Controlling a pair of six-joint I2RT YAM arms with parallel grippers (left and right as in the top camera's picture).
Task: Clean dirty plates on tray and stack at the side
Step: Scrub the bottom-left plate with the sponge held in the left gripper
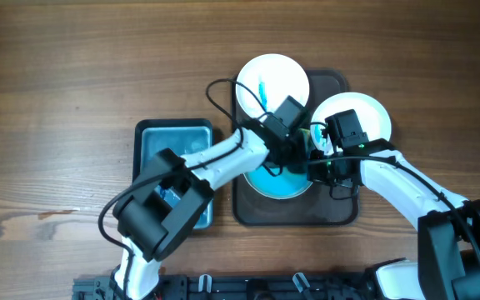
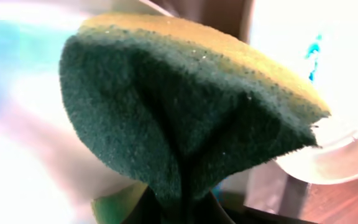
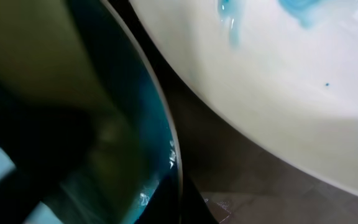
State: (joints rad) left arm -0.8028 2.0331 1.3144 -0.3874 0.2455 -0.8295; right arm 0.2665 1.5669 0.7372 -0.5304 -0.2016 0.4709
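Next, my left gripper wipes the bottom-left plate, then moves to the left in the overhead view and releases over the tub. The blue tub (image 1: 175, 142) stands open for this.
Three white plates show in the overhead view: one with a blue smear at the back (image 1: 272, 79), one at the right (image 1: 358, 112), and a blue-smeared one (image 1: 277, 185) in the middle of the dark brown tray (image 1: 252, 212). My left gripper (image 1: 297, 143) is shut on a green and yellow sponge (image 2: 185, 106), pinched at the base between its jaws (image 2: 188, 208). The sponge hangs over the middle plate's far edge. My right gripper (image 1: 318, 164) is shut on that plate's thin rim (image 3: 178, 168), which runs between its jaws (image 3: 180, 199). Another smeared plate (image 3: 278, 81) lies just beyond it.
A blue rectangular tub (image 1: 173, 137) stands on the wooden table left of the tray, partly under my left arm. The back and right plates overhang the tray's far edge and right corner. Both arms meet close together over the tray.
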